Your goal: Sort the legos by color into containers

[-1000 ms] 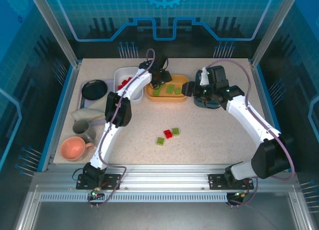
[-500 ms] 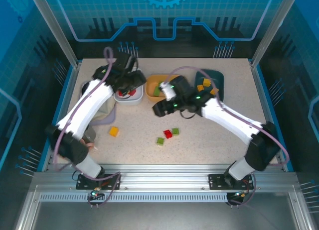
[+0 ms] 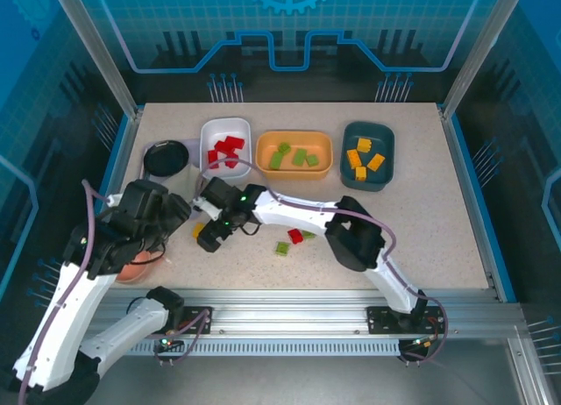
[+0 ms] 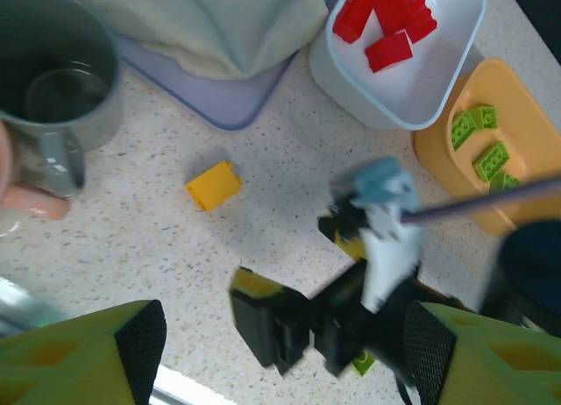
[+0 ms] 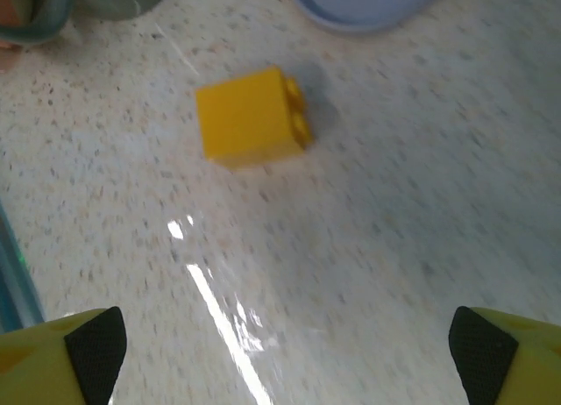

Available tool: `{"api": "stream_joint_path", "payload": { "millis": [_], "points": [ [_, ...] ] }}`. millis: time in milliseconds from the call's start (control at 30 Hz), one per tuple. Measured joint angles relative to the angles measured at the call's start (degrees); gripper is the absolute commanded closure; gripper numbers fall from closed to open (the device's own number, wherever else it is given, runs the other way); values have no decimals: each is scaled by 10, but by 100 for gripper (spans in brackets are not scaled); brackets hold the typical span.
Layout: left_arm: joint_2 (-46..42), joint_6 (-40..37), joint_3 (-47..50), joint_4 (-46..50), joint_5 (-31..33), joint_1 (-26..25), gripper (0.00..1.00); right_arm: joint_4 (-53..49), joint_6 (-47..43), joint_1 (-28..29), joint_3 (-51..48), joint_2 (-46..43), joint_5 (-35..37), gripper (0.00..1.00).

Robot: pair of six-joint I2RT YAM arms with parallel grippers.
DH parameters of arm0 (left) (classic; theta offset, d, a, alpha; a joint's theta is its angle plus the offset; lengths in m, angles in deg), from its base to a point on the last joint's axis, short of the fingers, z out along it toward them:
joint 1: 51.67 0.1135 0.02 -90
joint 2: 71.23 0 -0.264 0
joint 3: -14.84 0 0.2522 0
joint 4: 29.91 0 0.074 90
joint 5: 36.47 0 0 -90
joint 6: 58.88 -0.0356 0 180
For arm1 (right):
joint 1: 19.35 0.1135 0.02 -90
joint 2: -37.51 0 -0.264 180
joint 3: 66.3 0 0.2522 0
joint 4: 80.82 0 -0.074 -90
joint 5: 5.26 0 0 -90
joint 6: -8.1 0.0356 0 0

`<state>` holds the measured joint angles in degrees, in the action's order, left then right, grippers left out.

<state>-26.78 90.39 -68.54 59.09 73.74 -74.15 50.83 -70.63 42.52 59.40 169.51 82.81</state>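
Observation:
My right gripper moves outward and down next, fingers astride the yellow brick [image 3: 198, 230] [image 5: 252, 116], since it lies on the tabletop below and outward of them.
Three bowls stand along the back: the white bowl [image 3: 210, 129] holds red bricks, the orange bowl [image 3: 294, 168] holds green bricks, and the teal bowl [image 3: 386, 164] holds yellow ones. A loose yellow brick [image 3: 198, 230] [image 5: 252, 116] [image 4: 214, 185] lies on the table at the left. My right gripper [image 3: 212, 238] [image 5: 287, 344] hovers just right of it, open and empty. A red brick [image 3: 295, 236] and two green bricks [image 3: 282, 247] [image 3: 308, 234] lie mid-table. My left gripper [image 3: 171, 212] [image 4: 285, 339] is open and empty, raised over the near left.
A black round dish [image 3: 166, 157] sits at the back left. A grey mug [image 4: 53, 89], a pale cloth [image 4: 219, 19] on a lavender tray [image 4: 219, 111], and a pink cup [image 3: 131, 265] crowd the left side. The right arm stretches across the table's middle.
The left arm has pulled back from the orange bowl to the near left. The right gripper has swept left from the teal bowl to beside the yellow brick.

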Motion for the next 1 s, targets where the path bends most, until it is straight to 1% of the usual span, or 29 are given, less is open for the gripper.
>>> {"api": "stream_joint_path", "payload": {
  "millis": [200, 333, 467, 567, 667, 700, 767, 800, 900, 1000],
  "points": [
    [-15, -3, -10, 47, 6, 0, 24, -48, -1, 7, 157, 123, 17, 1],
    [-26, -9, -21, 70, 6, 0, 25, -75, -11, 7, 211, 165, 33, 9],
    [-31, -13, -26, 85, 6, 0, 25, -80, -21, 7, 268, 194, 33, 22],
    [-31, -19, -27, 86, 6, 0, 25, -79, -26, 7, 281, 210, 38, 36],
    [-30, -26, -27, 86, 6, 0, 25, -81, -22, 6, 284, 210, 38, 44],
    [-29, -27, -27, 85, 6, 0, 26, -83, -22, 6, 284, 211, 40, 48],
    [-27, -29, -27, 85, 6, 0, 26, -83, -23, 6, 284, 211, 41, 62],
    [-25, -29, -27, 85, 6, 0, 26, -81, -23, 6, 284, 211, 41, 65],
    [-20, -37, -27, 84, 5, 0, 26, -79, -19, 6, 281, 207, 41, 73],
    [-14, -42, -26, 74, 0, 0, 27, -77, -12, 6, 247, 186, 41, 75]
  ]
}}
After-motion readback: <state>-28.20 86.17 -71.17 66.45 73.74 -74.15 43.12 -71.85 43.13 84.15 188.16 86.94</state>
